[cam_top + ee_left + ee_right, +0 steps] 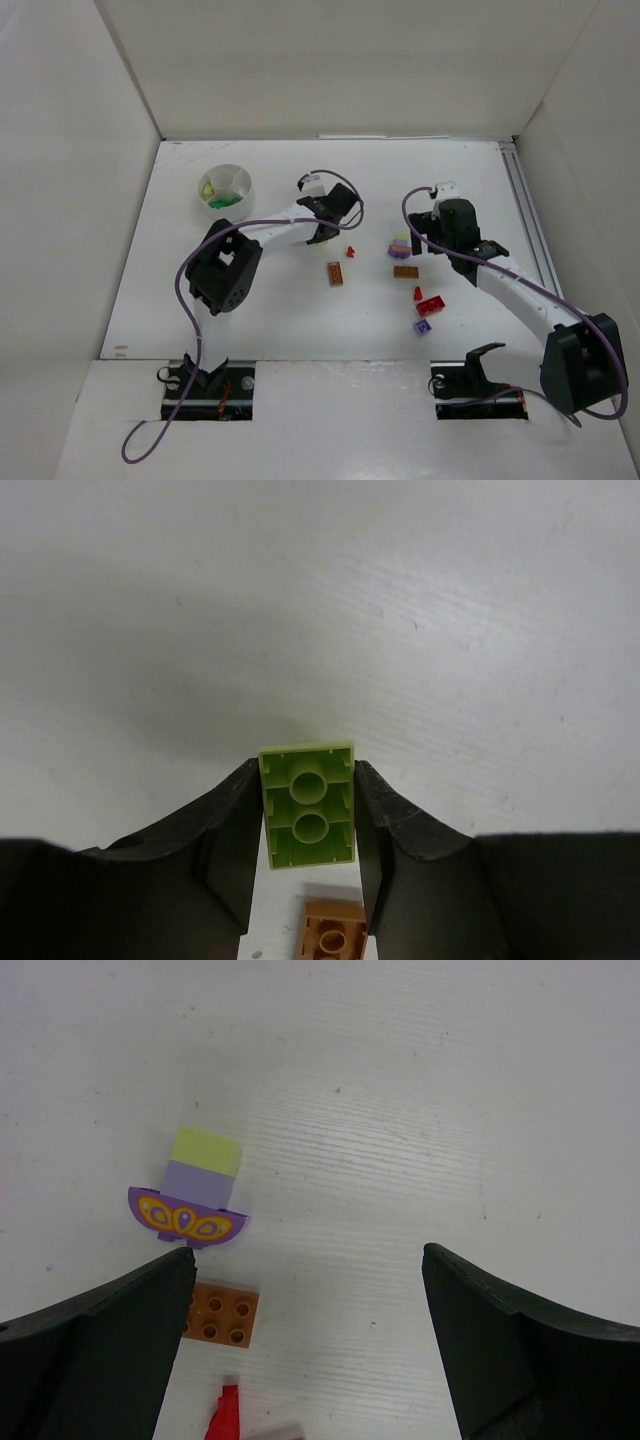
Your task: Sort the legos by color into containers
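Note:
My left gripper swings outward and to the left in the top view next, over the dish's section holding the lime lego (pixel 208 188), because the colors match.
My left gripper (pixel 307 768) is shut on a lime-yellow lego (pixel 307 805), both jaws pressed against its long sides, hollow underside facing the camera. An orange-brown lego (pixel 333 932) lies on the table just below it. In the top view the left gripper (pixel 338 222) sits right of the round white dish (pixel 246 196), which holds a lime lego (pixel 208 188) and a green lego (pixel 222 202). My right gripper (pixel 308 1252) is open and empty, beside a purple curved piece (pixel 187 1217) stacked with pale purple and lime bricks, an orange lego (pixel 222 1316) and a red lego (pixel 225 1415).
Between the arms in the top view lie an orange lego (pixel 335 273), a small red piece (pixel 351 251), another orange lego (pixel 405 271), red legos (pixel 431 306) and a purple lego (pixel 423 326). White walls enclose the table on three sides.

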Robot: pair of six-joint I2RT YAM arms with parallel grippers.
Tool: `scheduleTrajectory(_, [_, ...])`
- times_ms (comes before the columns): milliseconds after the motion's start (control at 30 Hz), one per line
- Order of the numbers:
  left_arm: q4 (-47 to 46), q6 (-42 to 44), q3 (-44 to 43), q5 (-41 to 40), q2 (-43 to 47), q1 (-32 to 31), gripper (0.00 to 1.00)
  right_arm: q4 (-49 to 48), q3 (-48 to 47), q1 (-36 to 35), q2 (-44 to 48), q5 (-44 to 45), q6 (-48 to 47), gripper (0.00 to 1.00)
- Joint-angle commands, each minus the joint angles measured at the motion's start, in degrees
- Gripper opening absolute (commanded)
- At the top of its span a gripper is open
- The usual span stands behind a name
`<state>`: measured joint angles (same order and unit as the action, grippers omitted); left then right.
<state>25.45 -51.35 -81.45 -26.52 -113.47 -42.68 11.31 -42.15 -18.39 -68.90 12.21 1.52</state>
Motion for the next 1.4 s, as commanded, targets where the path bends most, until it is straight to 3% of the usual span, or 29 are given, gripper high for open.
scheduleTrajectory(0, [4.5, -0.2, -4.2, -9.0, 3.9, 3.4, 0.21, -4.8, 0.7, 0.3, 2.9, -1.8, -1.7, 0.99])
scheduleTrajectory(133, [1.6, 0.7, -3.4, -13.8, 9.9, 10.6, 0.21, -7.2, 2.0, 0.3, 4.1, -5.1, -4.2, 0.99])
scheduleTrajectory(367, [-8.0, 8.9, -0.7, -13.3, 18.4, 24.5, 0.22, -11.9, 3.7, 0.3, 7.0, -7.0, -6.1, 0.99])
scheduleTrajectory(600, [-18.8, 15.2, 5.1, -2.1, 21.7, 37.3, 0.25, -13.4, 2.4, 0.3, 7.7, -7.0, -7.8, 0.99])
scheduleTrajectory(733, [-22.3, 20.6, 5.8, 3.6, 19.3, 40.1, 0.28, -13.4, 1.2, 0.3, 5.5, -7.0, -8.3, 0.99])
scheduleTrajectory(933, [-17.4, 20.6, -0.2, 1.7, 13.7, 42.1, 0.28, -13.4, -0.6, 0.3, 2.0, -7.0, -8.3, 0.99])
scheduleTrajectory(1367, [-17.9, 21.8, -0.2, 3.1, 11.3, 43.1, 0.32, -13.4, -2.9, 0.3, -0.3, -7.5, -8.3, 0.99])
